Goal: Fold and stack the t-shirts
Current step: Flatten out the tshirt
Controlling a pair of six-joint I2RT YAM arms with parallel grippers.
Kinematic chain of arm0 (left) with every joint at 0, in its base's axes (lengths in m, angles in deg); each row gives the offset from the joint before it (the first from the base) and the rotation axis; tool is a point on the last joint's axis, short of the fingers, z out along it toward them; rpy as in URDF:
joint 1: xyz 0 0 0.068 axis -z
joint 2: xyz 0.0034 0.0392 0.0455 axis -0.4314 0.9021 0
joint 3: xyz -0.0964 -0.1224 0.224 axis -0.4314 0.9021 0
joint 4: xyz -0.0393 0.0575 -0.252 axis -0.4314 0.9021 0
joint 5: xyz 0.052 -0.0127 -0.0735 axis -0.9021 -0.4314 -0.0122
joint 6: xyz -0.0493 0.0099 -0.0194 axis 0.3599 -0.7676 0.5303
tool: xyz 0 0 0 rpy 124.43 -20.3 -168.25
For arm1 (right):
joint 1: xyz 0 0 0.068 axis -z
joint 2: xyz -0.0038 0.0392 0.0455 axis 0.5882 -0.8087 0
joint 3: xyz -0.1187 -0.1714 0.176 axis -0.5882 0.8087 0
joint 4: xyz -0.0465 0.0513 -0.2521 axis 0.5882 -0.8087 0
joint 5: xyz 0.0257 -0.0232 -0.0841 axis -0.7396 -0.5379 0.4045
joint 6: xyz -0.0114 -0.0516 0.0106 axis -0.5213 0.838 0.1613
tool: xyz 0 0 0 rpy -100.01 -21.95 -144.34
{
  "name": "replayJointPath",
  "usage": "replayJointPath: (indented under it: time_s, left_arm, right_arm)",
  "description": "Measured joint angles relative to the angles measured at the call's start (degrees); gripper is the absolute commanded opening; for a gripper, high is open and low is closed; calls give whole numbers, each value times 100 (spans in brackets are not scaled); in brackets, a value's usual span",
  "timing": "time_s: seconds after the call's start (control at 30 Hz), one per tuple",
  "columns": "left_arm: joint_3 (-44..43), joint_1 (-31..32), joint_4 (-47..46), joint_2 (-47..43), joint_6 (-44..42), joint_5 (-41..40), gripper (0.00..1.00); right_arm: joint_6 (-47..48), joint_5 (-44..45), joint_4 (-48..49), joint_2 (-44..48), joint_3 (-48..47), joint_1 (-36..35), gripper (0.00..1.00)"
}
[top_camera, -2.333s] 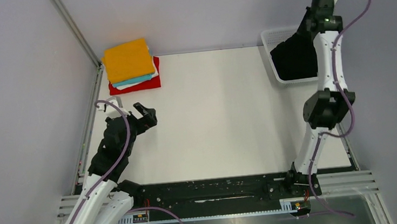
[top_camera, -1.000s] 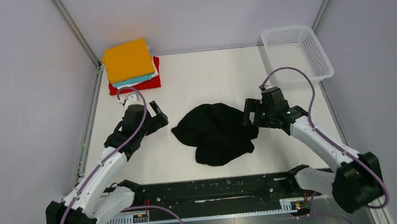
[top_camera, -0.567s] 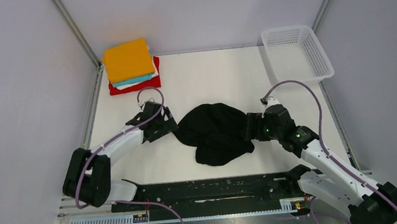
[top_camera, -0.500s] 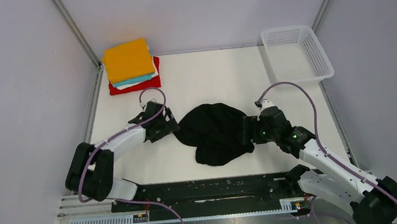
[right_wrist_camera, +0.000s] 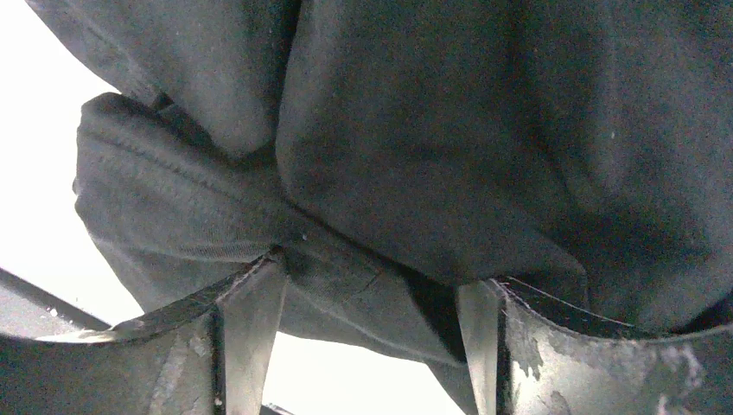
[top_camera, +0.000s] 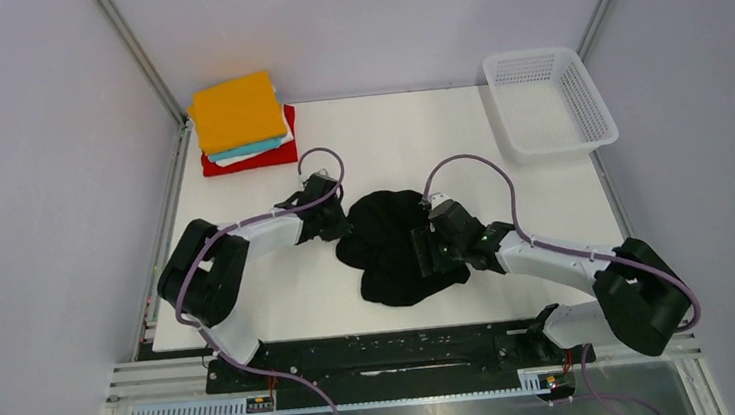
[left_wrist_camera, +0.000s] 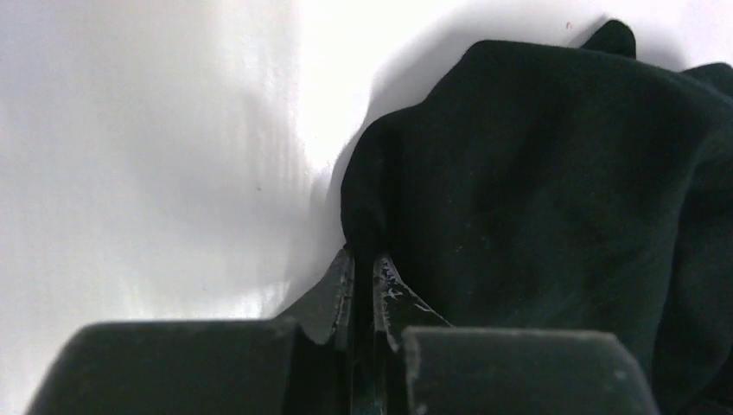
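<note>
My left gripper will next lift the crumpled shirt to spread it, then lower it outward and let go of it, because the empty tabletop beside the folded t-shirts is farther outward.
A crumpled black t-shirt [top_camera: 398, 255] lies in a heap at the middle of the white table. My left gripper [top_camera: 342, 222] is at its left edge and is shut on a pinch of the black cloth [left_wrist_camera: 536, 173]; the jaws [left_wrist_camera: 363, 268] stand almost together with cloth between them. My right gripper [top_camera: 422, 248] is over the heap's right part, open, with its fingers wide and a thick fold of the shirt [right_wrist_camera: 432, 130] lying between them [right_wrist_camera: 372, 294]. Folded t-shirts are stacked at the back left: orange [top_camera: 235, 111] on top, then teal [top_camera: 248, 148], white, and red [top_camera: 274, 156] at the bottom.
A white mesh basket [top_camera: 547, 101] stands at the back right corner, with nothing showing in it. Metal frame posts run along the table's left and right edges. A black rail [top_camera: 396, 351] with both arm bases crosses the near edge.
Both arms have reached inward to the black t-shirt. The left gripper went from open to shut on its left edge. The right gripper slid left onto the heap, jaws still open but somewhat closer together.
</note>
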Motion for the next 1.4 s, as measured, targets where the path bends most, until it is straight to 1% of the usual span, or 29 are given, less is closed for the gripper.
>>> replayJointPath:
  time_s: [0.07,0.13,0.17,0.23,0.37,0.57,0.7,0.83,1.0,1.1,1.2,1.3,1.4]
  left_arm:
    - [-22,81,4,7,-17,37,0]
    - [-20,129,33,-17,-17,13,0]
    - [-13,140,83,-55,-20,-24,0]
    - [52,151,275,-232,-44,-223,0]
    - [146,164,850,-1078,-90,-852,0]
    - [-98,164,1539,-2629,-170,-2151,0]
    - [-514,164,1853,-3609,-369,-2695,0]
    - [-1093,164,1950,-4513,-673,-2935,0]
    - [-2074,164,1939,-5362,-1121,-2944,0]
    - [-2680,170,1943,-5661,-1366,-2896,0]
    - [-3202,175,1947,-5842,-1541,-2793,0]
    - [-3477,181,1950,-6019,-1644,-2667,0]
    - [-3523,186,2044,-6194,-1663,-2529,0]
  right_arm:
    - [70,28,59,-286,-98,-13,38]
    - [94,74,61,-431,-155,-15,18]
    - [63,136,24,-448,-173,-20,12]
    - [33,374,-170,-374,-225,-33,8]
    - [-13,1178,-859,361,-295,-46,6]
    - [-7,2334,-1694,2234,-422,57,7]
    - [210,2852,-2208,3056,-881,142,8]
    - [619,3220,-2487,3491,-1600,157,7]
    - [1257,3252,-2542,3740,-2848,164,7]
    - [1604,2968,-2555,3834,-3652,168,7]
    - [1823,2498,-2583,3943,-4393,168,6]
    - [1965,1980,-2590,4076,-4913,168,6]
    - [2059,1593,-2675,4127,-5298,168,5]
